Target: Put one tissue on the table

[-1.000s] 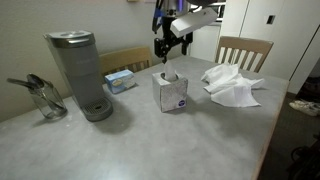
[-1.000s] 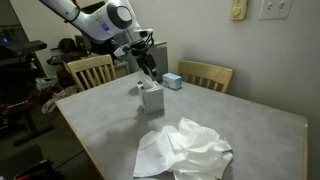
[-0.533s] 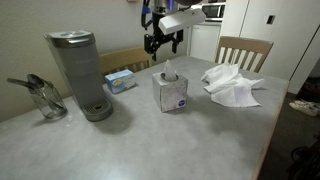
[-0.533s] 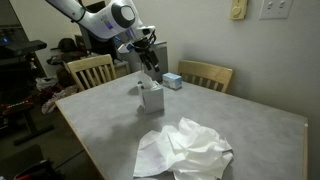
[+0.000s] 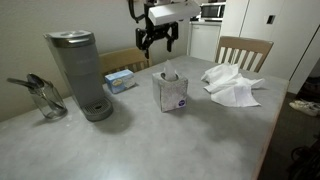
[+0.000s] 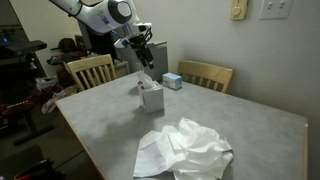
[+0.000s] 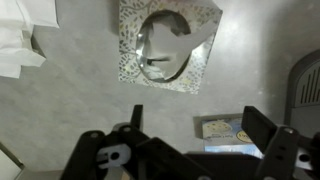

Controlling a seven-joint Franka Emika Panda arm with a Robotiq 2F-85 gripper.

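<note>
My gripper moves over the white tissue next and lowers to the tissue's top (image 5: pixel 168 68) (image 7: pixel 184 42), since the tissue pokes from the box.
The white-and-purple cube tissue box (image 5: pixel 170 91) stands mid-table in both exterior views (image 6: pixel 152 98), with a tissue (image 5: pixel 170 74) poking out of its top. The wrist view looks down on the box top (image 7: pixel 205 22) and that tissue (image 7: pixel 165 50). Loose white tissue sheets (image 5: pixel 232 85) lie heaped on the pale table (image 5: pixel 190 140) away from the box, also seen in an exterior view (image 6: pixel 185 150). My gripper (image 5: pixel 156 44) hangs open and empty above and behind the box, clear of it (image 6: pixel 143 58) (image 7: pixel 198 125).
A grey coffee maker (image 5: pixel 80 75) and a glass holder full of utensils (image 5: pixel 45 100) stand at one end of the table. A flat light-blue pack (image 5: pixel 120 80) (image 7: pixel 225 128) lies behind the box. Wooden chairs (image 5: pixel 243 50) (image 6: pixel 90 70) stand at the table's edges.
My gripper has risen and drawn back from just above the box top, open and with nothing in it. The box and the heaped tissues have not moved.
</note>
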